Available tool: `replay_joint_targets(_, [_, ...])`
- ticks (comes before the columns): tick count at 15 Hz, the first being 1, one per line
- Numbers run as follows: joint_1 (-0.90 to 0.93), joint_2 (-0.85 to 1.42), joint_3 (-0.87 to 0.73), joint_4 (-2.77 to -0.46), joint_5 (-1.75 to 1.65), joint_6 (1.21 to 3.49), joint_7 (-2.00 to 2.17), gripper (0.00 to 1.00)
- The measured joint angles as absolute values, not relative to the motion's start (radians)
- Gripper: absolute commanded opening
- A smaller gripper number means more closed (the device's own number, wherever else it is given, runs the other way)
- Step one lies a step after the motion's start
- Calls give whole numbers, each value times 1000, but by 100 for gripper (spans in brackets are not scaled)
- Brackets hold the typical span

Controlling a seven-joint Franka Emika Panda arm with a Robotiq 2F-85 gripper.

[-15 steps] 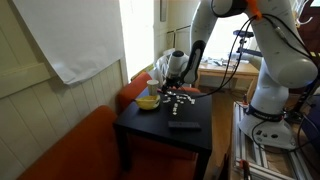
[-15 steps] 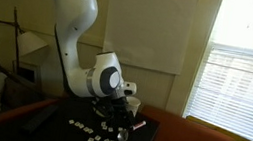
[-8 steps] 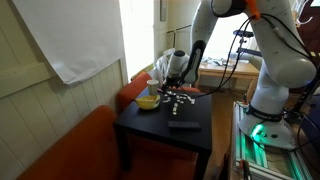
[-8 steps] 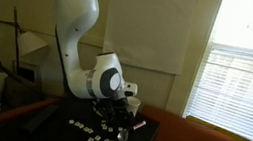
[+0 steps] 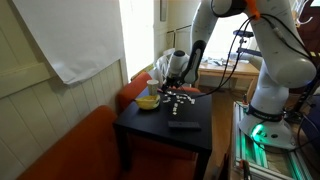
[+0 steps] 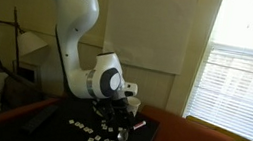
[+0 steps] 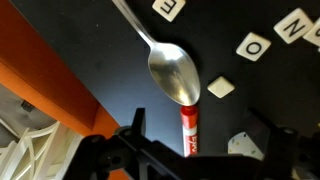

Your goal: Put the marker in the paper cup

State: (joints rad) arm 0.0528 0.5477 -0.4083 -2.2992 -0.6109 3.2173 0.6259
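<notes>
I will next bring my gripper down to the white part of the marker [image 6: 139,125] [image 7: 189,120], just past the red end beside the spoon's bowl, and close it.
The red marker [image 7: 189,132] lies on the black table, its cap end touching the bowl of a metal spoon [image 7: 173,70]. It also shows as a red tip in an exterior view [image 6: 140,124]. My gripper [image 7: 198,128] is open, low over the table, with a finger on each side of the marker. In both exterior views the gripper [image 5: 172,86] [image 6: 113,109] is down at the tabletop. A whitish paper cup [image 6: 134,104] stands just behind the gripper. In an exterior view it [image 5: 152,86] shows just behind the yellow bowl [image 5: 148,101].
Several white letter tiles [image 7: 252,47] [image 5: 180,103] lie scattered on the small black table [image 5: 150,128]. A flat dark object [image 5: 183,124] lies near the table's front. An orange seat [image 5: 70,150] adjoins the table, below a window wall.
</notes>
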Motion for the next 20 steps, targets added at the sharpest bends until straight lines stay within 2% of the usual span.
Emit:
replay_joint_targets(9, [-100, 555, -285, -2290, -613, 3264, 549, 100])
replay_joint_targets(10, [-116, 560, -274, -2284, -613, 3270, 543, 97])
replay_joint_targets(14, [-148, 584, -253, -2253, -613, 3277, 535, 70])
replay_joint_targets(16, [-162, 598, -239, -2237, -613, 3280, 533, 64])
replay_joint_targets(17, [-169, 605, -232, -2231, -613, 3283, 531, 66])
replay_joint_targets(19, [-178, 618, -222, -2219, -613, 3286, 526, 61])
replay_joint_targets(20, [-183, 624, -212, -2218, -563, 3290, 476, 55])
